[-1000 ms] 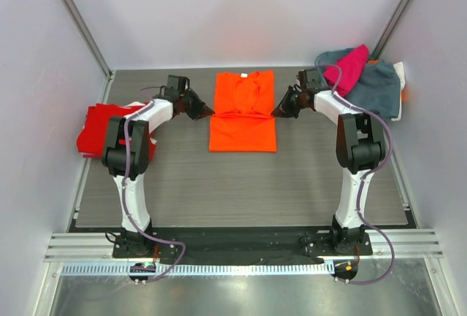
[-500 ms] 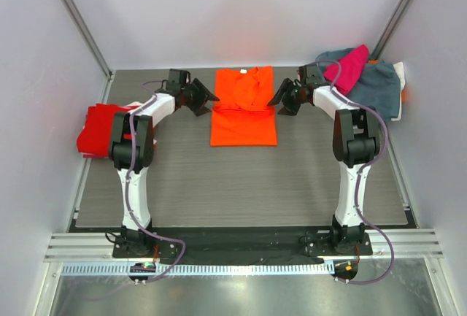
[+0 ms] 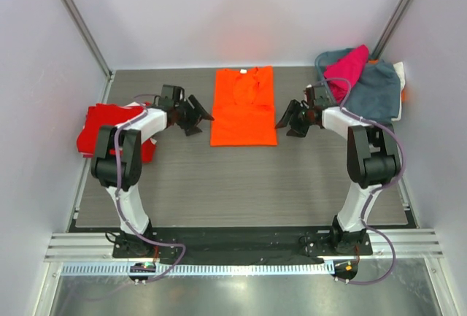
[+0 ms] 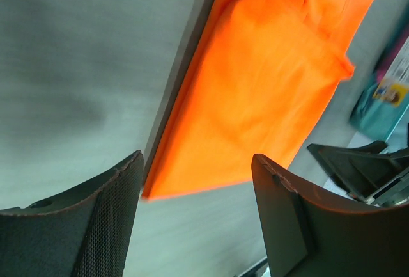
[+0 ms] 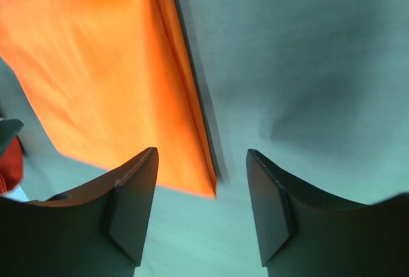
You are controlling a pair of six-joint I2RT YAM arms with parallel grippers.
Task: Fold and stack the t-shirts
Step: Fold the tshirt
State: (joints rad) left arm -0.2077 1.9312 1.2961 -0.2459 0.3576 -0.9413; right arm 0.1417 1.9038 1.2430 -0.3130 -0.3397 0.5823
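The orange t-shirt's near corner (image 3: pixel 213 143) (image 4: pixel 151 191) facing the red t-shirt lies below and back from the left gripper's open fingers, so next the robot should lower those fingers back around it.
The orange t-shirt (image 3: pixel 244 108) lies flat at the table's back centre, folded into a narrow upright rectangle. My left gripper (image 3: pixel 198 120) stands open just off its left edge, with nothing between the jaws. My right gripper (image 3: pixel 288 120) stands open just off its right edge, also holding nothing. The left wrist view shows the orange shirt's (image 4: pixel 255 91) near corner beyond my open left gripper (image 4: pixel 197 158). From the right wrist, the orange shirt's (image 5: pixel 108 79) other near corner lies ahead of my open right gripper (image 5: pixel 201 152). A folded red t-shirt (image 3: pixel 102 122) rests at the left edge. The magenta t-shirt (image 3: pixel 349 68) lies on a pile at back right.
A grey-blue garment (image 3: pixel 376 90) lies under the magenta shirt in the back right corner. Enclosure walls stand close on the left, right and back. The right gripper's fingers (image 4: pixel 358 168) show at the right of the left wrist view.
Both grippers have opened and let go of the orange shirt's sides, then drawn back a little toward the near side. The shirt now lies flat.
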